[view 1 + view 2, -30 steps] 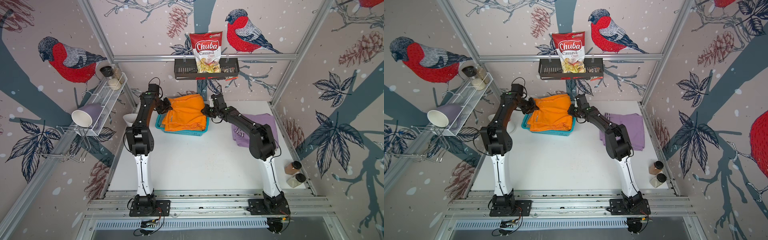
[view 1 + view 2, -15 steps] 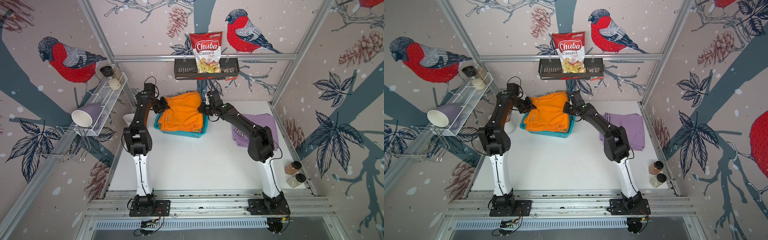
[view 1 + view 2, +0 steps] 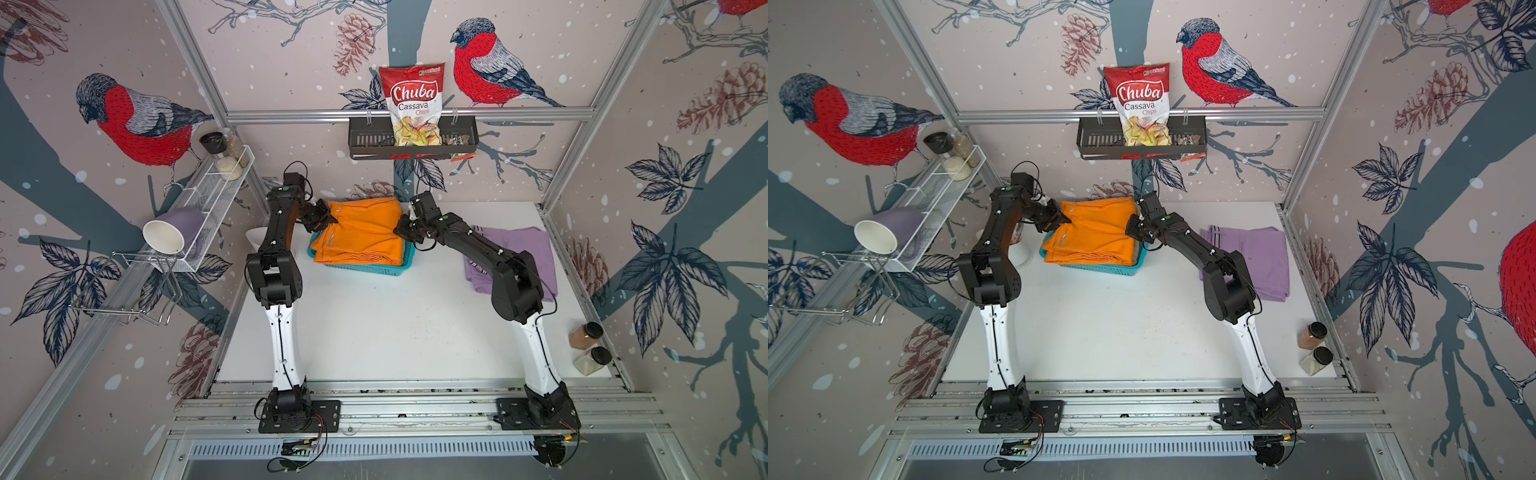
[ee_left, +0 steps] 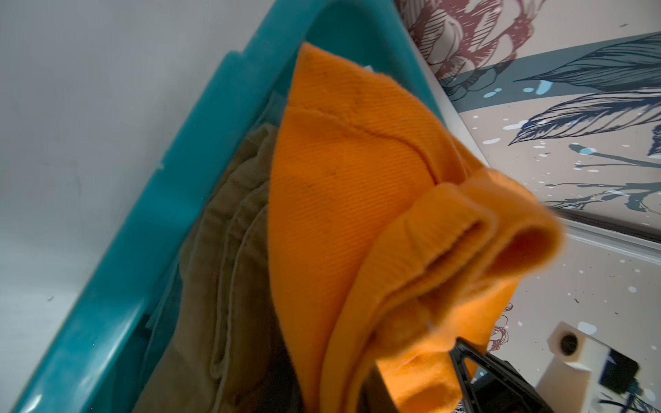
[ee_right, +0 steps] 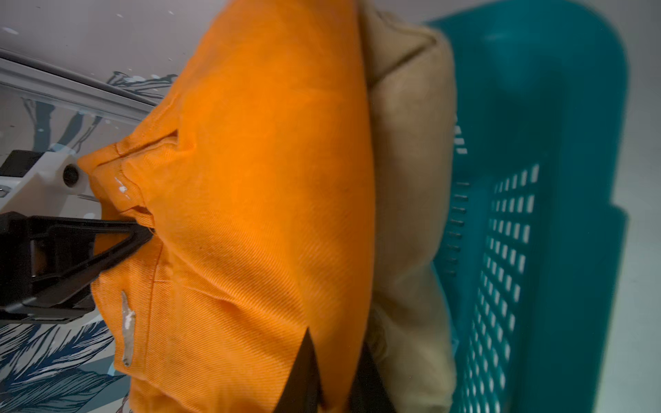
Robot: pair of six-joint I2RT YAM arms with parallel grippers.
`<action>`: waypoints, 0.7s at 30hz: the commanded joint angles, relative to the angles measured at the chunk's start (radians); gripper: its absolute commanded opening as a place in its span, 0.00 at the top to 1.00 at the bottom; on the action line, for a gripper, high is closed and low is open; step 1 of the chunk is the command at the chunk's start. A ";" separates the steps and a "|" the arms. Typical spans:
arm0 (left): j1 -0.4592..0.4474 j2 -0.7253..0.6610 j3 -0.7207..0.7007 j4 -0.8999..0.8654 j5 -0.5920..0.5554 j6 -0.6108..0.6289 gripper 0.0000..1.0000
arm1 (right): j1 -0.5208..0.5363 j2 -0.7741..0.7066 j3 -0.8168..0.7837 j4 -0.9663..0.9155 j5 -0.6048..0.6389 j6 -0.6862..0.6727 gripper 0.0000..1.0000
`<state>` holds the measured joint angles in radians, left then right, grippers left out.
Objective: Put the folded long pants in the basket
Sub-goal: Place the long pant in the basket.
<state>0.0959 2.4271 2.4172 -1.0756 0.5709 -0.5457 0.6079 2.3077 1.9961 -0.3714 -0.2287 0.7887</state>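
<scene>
I need to lower the orange edge with my right gripper onto the folded beige pants (image 4: 229,268) inside the basket and let go of it there, because the pants lie just below.
In both top views, folded orange long pants (image 3: 361,232) (image 3: 1096,232) hang over the teal basket (image 3: 365,271) (image 3: 1100,270) at the back of the table. My left gripper (image 3: 330,218) (image 4: 418,382) is shut on their left edge. On the right edge, my right gripper (image 3: 399,228) (image 5: 334,379) is shut as well. In the wrist views, folded beige pants (image 4: 229,268) (image 5: 411,214) lie inside the basket (image 4: 161,200) (image 5: 518,250), under the orange pants (image 4: 339,196) (image 5: 257,214). Folded lilac pants (image 3: 528,245) (image 3: 1262,253) lie on the table at the right, partly hidden by my right arm.
A black shelf tray (image 3: 365,143) with a chips bag (image 3: 413,104) hangs on the back wall. A white wire rack (image 3: 216,195) holding a lilac mug (image 3: 166,232) lines the left wall. A white bowl (image 3: 255,237) sits left of the basket. Two spice jars (image 3: 586,334) stand at the front right.
Both arms have carried the orange pants a little to the left, over the basket. Both grips are unchanged.
</scene>
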 commanded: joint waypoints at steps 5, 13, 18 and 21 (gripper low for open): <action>0.022 0.085 0.064 0.122 -0.127 -0.033 1.00 | -0.030 0.069 -0.042 -0.063 0.035 0.013 1.00; 0.022 0.094 0.061 0.174 -0.082 -0.002 0.79 | -0.049 0.064 -0.043 -0.071 0.086 -0.008 0.98; 0.018 0.033 0.044 0.170 -0.047 0.007 0.39 | -0.036 -0.001 -0.077 -0.015 0.074 -0.043 0.69; 0.006 -0.061 -0.010 0.175 -0.080 0.017 0.19 | -0.028 -0.043 -0.041 -0.055 0.133 -0.075 0.47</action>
<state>0.1043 2.4252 2.4317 -0.9459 0.5488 -0.5503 0.5812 2.2883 1.9388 -0.2993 -0.2111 0.7776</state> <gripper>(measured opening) 0.782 0.508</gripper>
